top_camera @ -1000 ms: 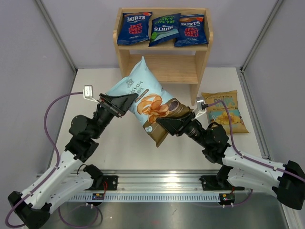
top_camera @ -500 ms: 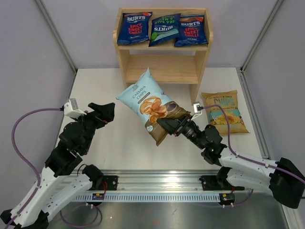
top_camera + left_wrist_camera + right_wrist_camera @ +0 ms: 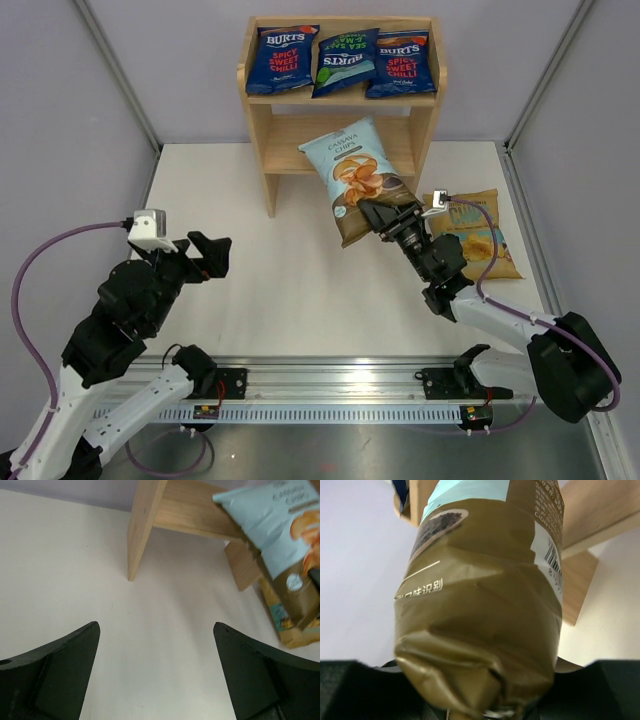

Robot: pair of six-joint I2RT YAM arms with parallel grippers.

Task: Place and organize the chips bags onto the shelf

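Observation:
Burts bags fill the level above. My right gripper will slide the bag outward and to the left in the top view, onto the lower level's bare end [image 3: 287, 136].
My right gripper [image 3: 385, 215] is shut on the tan bottom end of the pale blue-tan cassava chips bag [image 3: 358, 176] and holds it in the air in front of the wooden shelf's [image 3: 264, 135] lower tier. In the right wrist view the bag [image 3: 480, 605] fills the frame. Three dark-blue Burts bags lie on the top tier: red-label [image 3: 281, 58], green-label [image 3: 345, 60], red-label [image 3: 402, 62]. The yellow bag [image 3: 478, 238] lies flat on the table right of the shelf. My left gripper [image 3: 212, 255] is open and empty over the left of the table; its fingers [image 3: 65, 665] frame bare table.
The shelf's front left leg [image 3: 141, 530] stands ahead of the left gripper. Grey enclosure walls [image 3: 70, 110] close in both sides. A metal rail [image 3: 330, 385] with the arm bases runs along the near edge.
The left gripper let go of the pale bag and drew back to the left. The right gripper carried the bag down and back toward the shelf's lower tier.

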